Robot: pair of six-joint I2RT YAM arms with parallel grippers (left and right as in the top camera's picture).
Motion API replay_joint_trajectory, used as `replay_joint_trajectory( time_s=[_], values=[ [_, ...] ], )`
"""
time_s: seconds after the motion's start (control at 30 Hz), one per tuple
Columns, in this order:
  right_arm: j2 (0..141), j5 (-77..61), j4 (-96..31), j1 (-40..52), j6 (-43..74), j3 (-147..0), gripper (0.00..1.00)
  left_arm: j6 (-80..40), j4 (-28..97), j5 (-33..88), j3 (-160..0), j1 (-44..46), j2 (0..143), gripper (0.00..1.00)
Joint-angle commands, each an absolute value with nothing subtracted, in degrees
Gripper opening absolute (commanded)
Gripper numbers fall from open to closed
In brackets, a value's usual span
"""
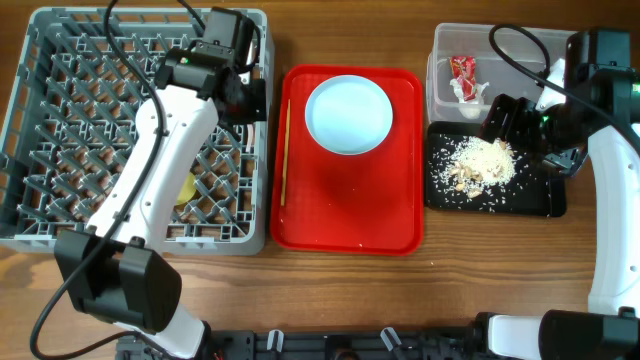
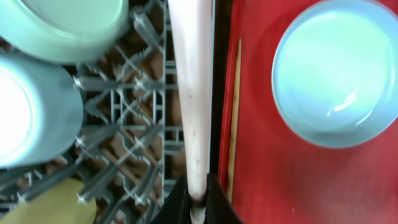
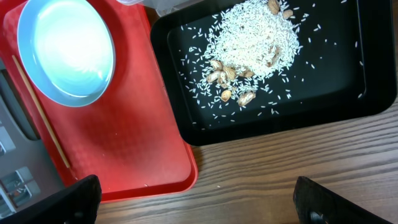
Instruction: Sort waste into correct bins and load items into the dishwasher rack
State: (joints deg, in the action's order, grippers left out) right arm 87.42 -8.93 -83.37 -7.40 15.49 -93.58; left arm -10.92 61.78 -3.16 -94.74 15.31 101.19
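Note:
The long white utensil (image 2: pixel 189 87) comes down in my left gripper to the rack's narrow section below by the red tray next. It's already over that section, so the gripper should release it there.
My left gripper (image 2: pixel 198 202) is shut on a long white utensil (image 2: pixel 189 87), held over the right edge of the grey dishwasher rack (image 1: pixel 40 120). In the rack stand two pale bowls (image 2: pixel 68 25) (image 2: pixel 28 112) and a yellow cup (image 2: pixel 50 202). Another pale bowl (image 1: pixel 348 113) and the wooden stick (image 1: pixel 284 150) lie on the red tray (image 1: pixel 350 215). My right gripper (image 3: pixel 205 205) is open and empty, above the black tray (image 1: pixel 540 200) that holds rice and nut scraps (image 1: pixel 483 163). The red-and-white wrapper (image 1: pixel 463 75) lies in the clear tub (image 1: pixel 440 40). The fork is out of view.
The left arm (image 1: pixel 160 150) crosses the rack and hides much of it in the overhead view. The red tray's corner (image 3: pixel 180 174) lies close to the black tray (image 3: pixel 373 93), which is under the right gripper.

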Motion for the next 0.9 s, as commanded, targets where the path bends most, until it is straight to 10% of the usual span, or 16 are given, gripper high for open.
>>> replay_joint_trajectory(
  time_s=[0.0, 0.2, 0.4, 0.87],
  values=[
    [86.56, -8.36, -83.48, -7.60, 15.16, -94.11, 1.00, -9.37, 60.31, -3.05, -94.72, 12.88, 100.99, 0.04],
    [86.56, -8.38, -83.66, -7.60, 15.16, -94.11, 1.00, -9.37, 59.37, -3.07, -94.72, 12.84, 107.39, 0.07],
    [86.56, -8.36, -83.57, -7.60, 15.14, -94.11, 1.00, -9.37, 58.98, -1.54, -96.38, 13.19, 107.20, 0.58],
    [86.56, -8.38, -83.61, -7.60, 15.18, -94.11, 1.00, -21.54, 57.08, -2.46, -85.08, 30.04, 110.30, 0.64]
  ],
)
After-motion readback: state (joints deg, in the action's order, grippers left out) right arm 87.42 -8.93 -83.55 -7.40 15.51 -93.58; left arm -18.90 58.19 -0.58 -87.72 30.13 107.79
